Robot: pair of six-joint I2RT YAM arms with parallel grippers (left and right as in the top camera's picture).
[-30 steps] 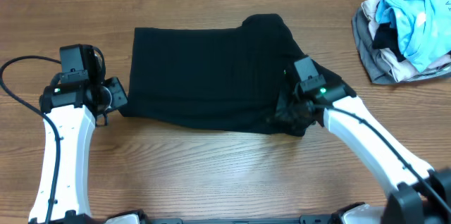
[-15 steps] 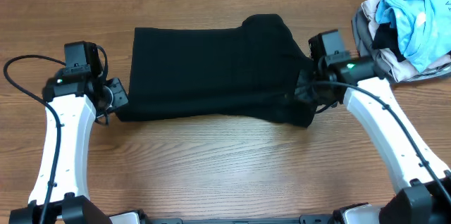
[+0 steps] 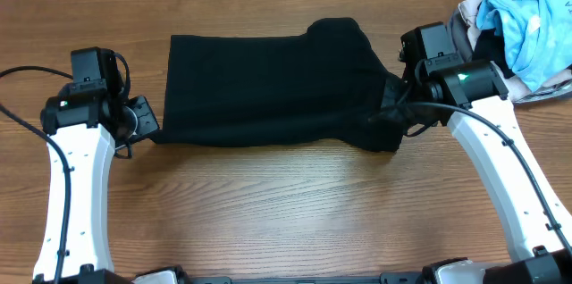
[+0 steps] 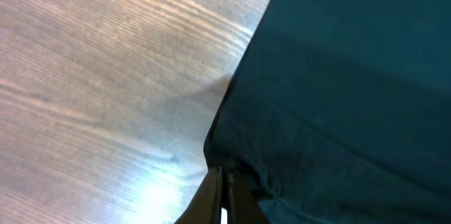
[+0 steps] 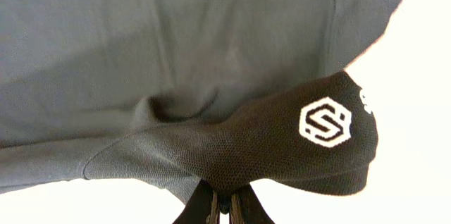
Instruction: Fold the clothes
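The flat black cloth (image 3: 359, 90) (image 5: 225, 76) lies spread below and outward of my right gripper. My right gripper will next move outward and down to release its lifted fold onto the cloth.
The black garment (image 3: 268, 83) lies spread on the wooden table (image 3: 268, 204), folded into a wide rectangle. My left gripper (image 3: 147, 123) is shut on its near left corner, seen in the left wrist view (image 4: 224, 178) with the black cloth (image 4: 338, 90) beside it. My right gripper (image 3: 393, 114) is shut on the near right edge and holds it lifted. In the right wrist view my right gripper (image 5: 223, 199) pinches a fold of the black cloth (image 5: 211, 62) bearing the small white logo (image 5: 325, 122).
A bundle of light-blue, grey and beige garments (image 3: 514, 34) lies at the far right corner, just beyond my right arm. Bare wood runs along the near side and the left edge.
My right gripper has carried the garment's right edge up and away from me, toward the far right. My left gripper has shifted slightly left, keeping its corner.
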